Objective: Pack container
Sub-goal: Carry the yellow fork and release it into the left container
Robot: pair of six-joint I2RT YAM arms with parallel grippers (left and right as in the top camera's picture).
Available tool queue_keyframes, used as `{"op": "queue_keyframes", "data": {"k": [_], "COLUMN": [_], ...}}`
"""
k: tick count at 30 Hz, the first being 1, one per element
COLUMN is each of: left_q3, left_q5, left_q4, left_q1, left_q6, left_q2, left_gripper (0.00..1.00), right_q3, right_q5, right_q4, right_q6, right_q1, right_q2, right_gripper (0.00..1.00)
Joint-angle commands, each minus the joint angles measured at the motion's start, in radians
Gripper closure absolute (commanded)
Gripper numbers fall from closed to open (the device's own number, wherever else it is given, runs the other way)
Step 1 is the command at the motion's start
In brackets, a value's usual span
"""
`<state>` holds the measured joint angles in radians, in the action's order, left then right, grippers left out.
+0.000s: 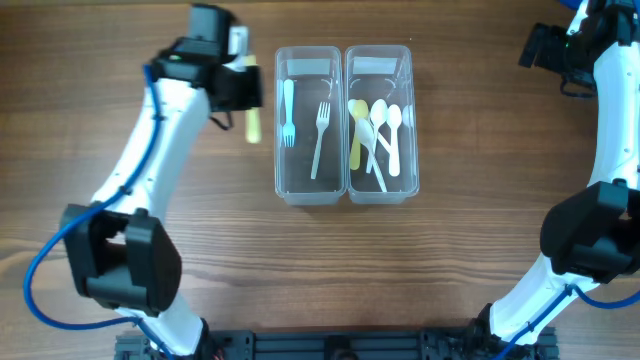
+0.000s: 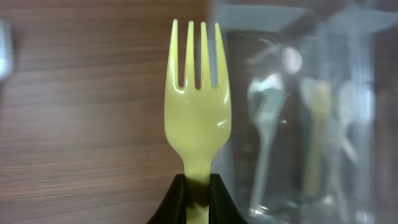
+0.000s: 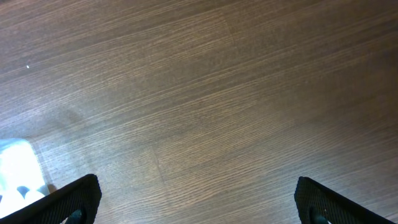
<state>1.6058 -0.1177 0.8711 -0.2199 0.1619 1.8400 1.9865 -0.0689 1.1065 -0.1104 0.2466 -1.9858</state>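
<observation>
A blue and a white fork lie in one clear container, so next I need to shift my left gripper to the right in the overhead view, over that container.
My left gripper is shut on a yellow plastic fork, held above the table just left of the clear containers. In the left wrist view the fork stands tines up between my fingers. The left clear container holds a blue fork and a white fork. The right clear container holds a yellow spoon and several white spoons. My right gripper is open and empty over bare wood at the far right back corner.
The containers stand side by side at the back middle of the wooden table. In the left wrist view the containers appear blurred to the right of the fork. A white blurred patch shows at the left edge of the right wrist view.
</observation>
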Motion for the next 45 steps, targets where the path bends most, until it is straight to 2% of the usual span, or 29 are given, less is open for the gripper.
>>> {"op": "queue_keyframes", "data": {"k": [1,10,14,21,22,23,24,27,34,38,41,45], "left_q3": [0.021,0.021,0.021,0.021,0.021,0.021,0.021,0.021,0.022,0.022,0.022,0.021], "left_q5": [-0.043,-0.019,0.043,0.048,0.048,0.048,0.048,0.054,0.071,0.071,0.079,0.129], "left_q4": [-0.003,-0.026,-0.026,-0.025,-0.026,-0.026,-0.029,-0.046,-0.071,-0.067,-0.051,-0.024], "left_q1": [-0.108,-0.253,-0.266,-0.266,-0.266,-0.266,-0.266,-0.264,-0.211,-0.135,-0.068,0.033], "left_q6": [0.147,0.203,0.236,0.236,0.236,0.236,0.236,0.235,0.234,0.13,0.085,0.076], "left_q2": [-0.023,-0.02,-0.003,0.034,0.038,0.039,0.04,0.04,0.009,-0.027,-0.048,-0.053], "left_gripper": [0.96,0.96,0.96,0.94,0.88,0.62,0.5,0.37,0.38,0.38,0.41,0.51], "right_q3": [0.014,0.014,0.014,0.014,0.014,0.014,0.014,0.014,0.014,0.014,0.014,0.014], "right_q5": [-0.013,-0.013,-0.013,-0.013,-0.013,-0.013,-0.013,-0.013,-0.013,-0.013,-0.013,-0.013], "right_q4": [-0.003,-0.003,-0.003,-0.003,-0.003,-0.003,-0.003,-0.003,-0.003,-0.003,-0.003,-0.003], "right_q6": [0.005,0.005,0.006,0.005,0.005,0.005,0.005,0.005,0.005,0.005,0.005,0.005], "right_q1": [-0.005,-0.005,-0.005,-0.005,-0.005,-0.005,-0.005,-0.005,-0.005,-0.005,-0.005,-0.005], "right_q2": [0.006,0.006,0.006,0.006,0.006,0.006,0.006,0.006,0.006,0.006,0.006,0.006], "right_gripper": [0.0,0.0,0.0,0.0,0.0,0.0,0.0,0.0,0.0,0.0,0.0,0.0]}}
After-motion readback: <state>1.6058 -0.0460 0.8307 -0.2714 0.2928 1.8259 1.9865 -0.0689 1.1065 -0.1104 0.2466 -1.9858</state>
